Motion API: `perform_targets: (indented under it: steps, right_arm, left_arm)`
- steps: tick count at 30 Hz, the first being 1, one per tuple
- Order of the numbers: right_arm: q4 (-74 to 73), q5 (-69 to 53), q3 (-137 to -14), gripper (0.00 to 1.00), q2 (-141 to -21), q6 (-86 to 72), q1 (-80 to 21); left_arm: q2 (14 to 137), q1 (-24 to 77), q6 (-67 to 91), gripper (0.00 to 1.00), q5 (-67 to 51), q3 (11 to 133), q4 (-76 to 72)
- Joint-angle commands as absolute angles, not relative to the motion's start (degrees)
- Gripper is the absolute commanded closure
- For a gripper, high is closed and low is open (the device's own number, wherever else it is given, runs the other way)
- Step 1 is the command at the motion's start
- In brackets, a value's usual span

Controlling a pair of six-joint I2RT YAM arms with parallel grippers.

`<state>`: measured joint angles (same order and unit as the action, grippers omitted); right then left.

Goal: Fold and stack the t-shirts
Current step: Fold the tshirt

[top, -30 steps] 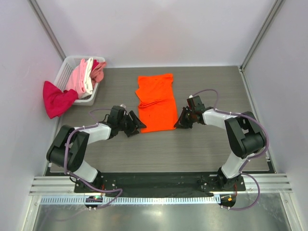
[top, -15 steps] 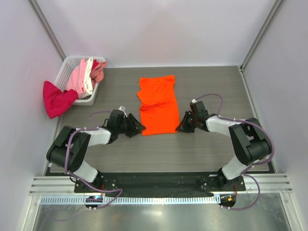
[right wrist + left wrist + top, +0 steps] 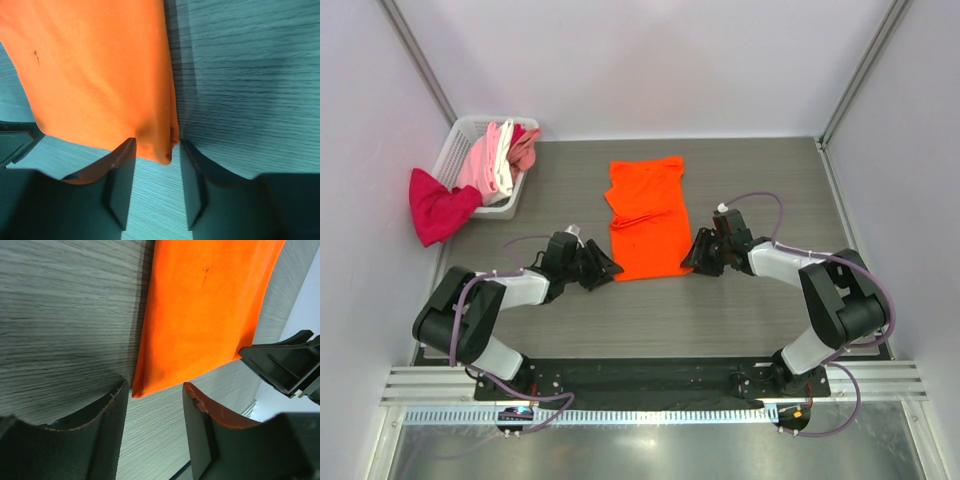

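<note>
My right gripper has its open fingers around the orange t-shirt's near corner [image 3: 688, 272] [image 3: 162, 151], which lies loose between them, so it will stay low and close on that corner next.
A bright orange t-shirt [image 3: 648, 222] lies folded into a long strip in the middle of the table. My left gripper [image 3: 611, 268] sits low at its near left corner. In the left wrist view the left gripper [image 3: 155, 389] is open, with the orange t-shirt [image 3: 205, 310] ending just ahead of the fingertips. My right gripper [image 3: 691, 262] sits at the near right corner. The right wrist view shows the right gripper [image 3: 156, 145] open, the corner of the orange t-shirt [image 3: 100, 70] lying loose between its fingertips. Pink [image 3: 480, 162], white [image 3: 504, 166] and salmon [image 3: 526, 148] t-shirts lie in the basket.
The white mesh basket [image 3: 448, 160] stands at the far left corner. A magenta-red t-shirt [image 3: 435, 208] hangs over its near side, past the table's left edge. Metal frame posts and pale walls enclose the table on three sides.
My right gripper was shut on the shirt's near right corner and now stands open. The orange shirt shifted slightly right and straightened. Both arms stay low at its near corners.
</note>
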<state>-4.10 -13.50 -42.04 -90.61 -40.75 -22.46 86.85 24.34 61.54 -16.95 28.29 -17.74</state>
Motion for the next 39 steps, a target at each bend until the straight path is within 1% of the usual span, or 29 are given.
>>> perform_targets:
  steps: [1, 5, 7, 8, 9, 11, 12, 14, 15, 16, 17, 18, 20, 22, 30, 34, 39]
  right_arm:
    - [-6.5, -8.53, -42.01, 0.52, -88.68, -39.29, -22.59]
    - [-6.94, -7.3, -42.1, 0.53, -89.21, -38.93, -22.68]
    - [-6.07, -7.12, -41.92, 0.58, -89.91, -38.76, -22.68]
    - [-5.72, -7.73, -41.75, 0.62, -90.17, -38.67, -22.68]
    - [-5.36, -8.08, -41.66, 0.68, -90.52, -38.58, -22.68]
    - [-4.31, -8.96, -41.57, 0.76, -91.49, -38.58, -22.68]
    - [-4.05, -9.31, -41.49, 0.83, -91.84, -38.41, -22.59]
    - [-3.52, -9.67, -41.57, 0.9, -92.55, -38.06, -22.68]
    - [-3.52, -9.75, -41.49, 0.94, -92.46, -37.88, -22.59]
    - [-3.25, -9.67, -41.48, 0.96, -92.37, -37.88, -22.67]
    - [-3.08, -9.58, -41.14, 0.97, -91.94, -37.79, -22.68]
    - [-2.55, -9.84, -40.96, 0.99, -91.76, -37.79, -22.68]
    - [-2.2, -10.19, -40.69, 0.99, -91.67, -37.44, -22.68]
    - [-1.85, -10.54, -40.61, 0.99, -91.67, -37.44, -22.68]
    - [-1.41, -10.37, -40.34, 0.99, -91.14, -37.26, -22.59]
    - [-1.41, -10.28, -40.34, 0.99, -90.97, -37.0, -22.68]
    - [-1.23, -10.11, -40.08, 0.99, -90.61, -36.91, -22.68]
  left_arm:
    - [88.68, 25.4, 61.0, 0.51, -15.82, 25.75, -12.21]
    - [89.64, 25.93, 61.26, 0.55, -15.56, 25.49, -13.53]
    - [90.7, 26.28, 61.78, 0.56, -15.64, 25.31, -14.59]
    - [90.96, 26.19, 61.79, 0.56, -15.64, 25.31, -15.02]
    - [91.14, 26.37, 61.87, 0.56, -15.64, 25.31, -15.38]
    - [90.97, 26.37, 61.87, 0.58, -15.29, 25.23, -15.38]
    - [90.71, 26.37, 61.87, 0.59, -15.21, 25.05, -15.38]
    - [90.44, 26.28, 61.87, 0.6, -14.94, 24.96, -15.29]
    - [90.44, 26.28, 61.87, 0.6, -15.12, 24.79, -15.29]
    - [90.35, 26.37, 61.96, 0.59, -15.2, 24.79, -15.21]
    - [90.26, 26.37, 61.88, 0.54, -15.38, 24.7, -15.12]
    - [90.09, 26.28, 61.7, 0.5, -15.38, 24.61, -14.42]
    - [89.04, 26.37, 61.44, 0.44, -14.68, 24.7, -12.41]
    - [88.07, 26.37, 61.26, 0.44, -14.07, 24.7, -10.73]
    - [87.1, 28.21, 60.91, 0.52, -11.96, 26.72, -3.96]
    - [88.76, 28.48, 61.17, 0.55, -10.46, 27.94, -3.69]
    - [89.74, 28.65, 61.35, 0.64, -9.58, 28.65, -4.04]
